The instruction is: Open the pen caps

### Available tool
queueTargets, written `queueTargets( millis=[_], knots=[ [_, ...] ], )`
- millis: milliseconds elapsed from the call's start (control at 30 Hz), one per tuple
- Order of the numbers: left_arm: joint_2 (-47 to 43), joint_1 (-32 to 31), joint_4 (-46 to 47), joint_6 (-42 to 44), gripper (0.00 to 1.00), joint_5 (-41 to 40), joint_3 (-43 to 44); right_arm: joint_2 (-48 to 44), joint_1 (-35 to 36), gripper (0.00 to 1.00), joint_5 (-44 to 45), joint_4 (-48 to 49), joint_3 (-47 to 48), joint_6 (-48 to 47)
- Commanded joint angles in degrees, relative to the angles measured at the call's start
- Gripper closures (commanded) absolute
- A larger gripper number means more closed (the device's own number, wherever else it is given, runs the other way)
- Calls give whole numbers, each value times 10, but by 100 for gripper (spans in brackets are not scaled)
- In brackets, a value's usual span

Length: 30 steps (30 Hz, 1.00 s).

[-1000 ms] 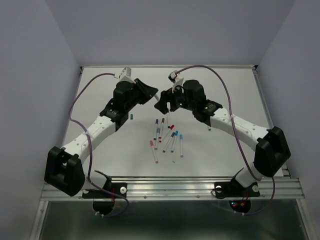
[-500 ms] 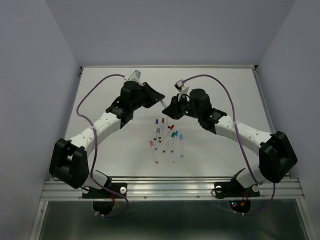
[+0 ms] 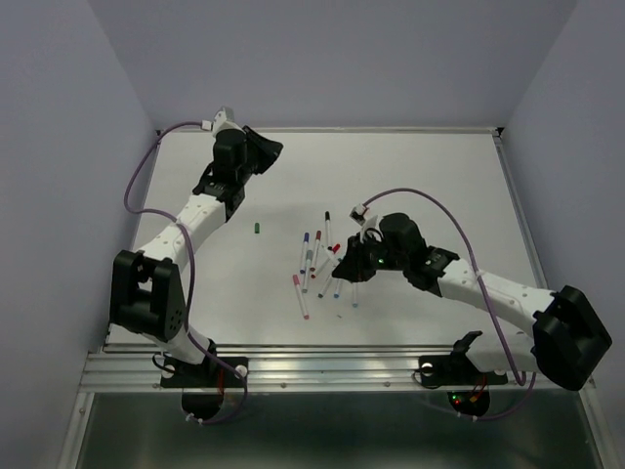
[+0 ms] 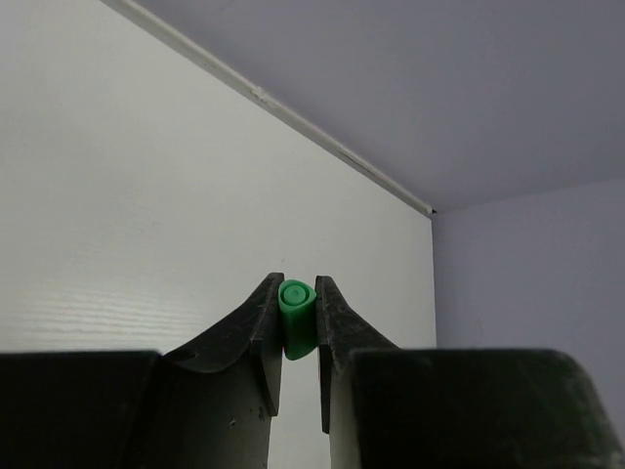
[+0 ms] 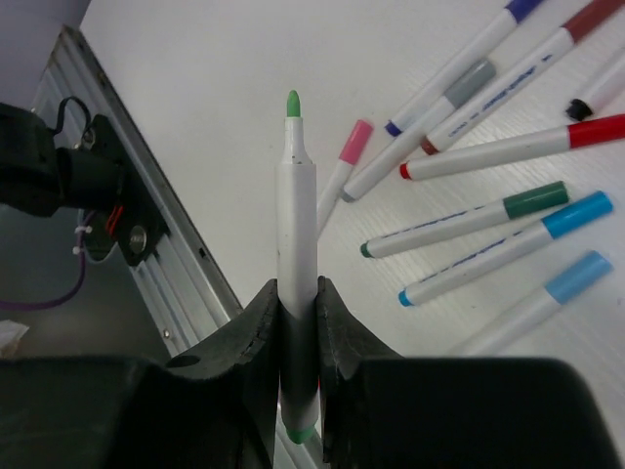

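Note:
My left gripper moves back and down next to release its cap beside the loose green cap (image 3: 251,231), as that spot lies below and toward my base.
My left gripper (image 4: 297,285) is shut on a short green pen cap (image 4: 296,318), held above the table's far left part; in the top view the left gripper (image 3: 270,149) is near the back wall. My right gripper (image 5: 297,285) is shut on a white pen barrel (image 5: 296,225) whose green tip (image 5: 292,102) is bare. In the top view the right gripper (image 3: 339,268) hangs over the cluster of pens (image 3: 314,256) lying mid-table. Those pens carry pink (image 5: 353,140), teal (image 5: 535,198), blue (image 5: 576,214) and red (image 5: 596,129) caps.
A loose green cap (image 3: 256,228) lies on the table left of the pens. A black-capped pen (image 3: 327,222) lies just behind the cluster. The metal rail (image 3: 332,360) runs along the near edge. Walls close in the table at back and sides.
The grippers met at the back middle of the table, then parted. The left arm swung to the back left with the green cap. The right arm came nearer, over the pens, with the barrel.

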Motion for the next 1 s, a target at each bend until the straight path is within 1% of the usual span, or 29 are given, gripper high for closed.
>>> queueTargets(
  millis=[0,33,100,167,233,300,433,533,633,833,867,967],
  knots=[
    [-21,-3,-18,60,100,17,-17,6,-33,99,102,-13,36,11],
    [-26,-4,-59,75,100,9,-22,20,-52,99,146,-39,42,8],
    [-29,-5,-105,117,100,2,-40,37,-78,99,196,-60,51,11],
    [-35,-7,-162,132,100,-31,-60,62,-101,99,219,-68,51,11],
    [-47,-9,-193,141,100,-50,-93,83,-125,99,263,-74,52,8],
    [-56,-10,-206,146,100,-63,-116,99,-125,99,317,-76,56,-5],
    [-55,-11,-254,140,97,-129,-138,157,-130,97,363,-87,78,-16],
    [-39,-8,-269,125,97,-164,-150,182,-130,94,377,-87,87,-15],
    [-11,0,-263,119,97,-166,-157,211,-136,92,395,-93,103,-10],
    [29,8,-265,116,97,-180,-141,225,-136,85,453,-103,109,-20],
    [34,8,-264,117,97,-181,-138,228,-136,86,456,-106,110,-21],
    [51,12,-262,117,97,-187,-128,232,-136,80,444,-109,112,-29]
  ],
)
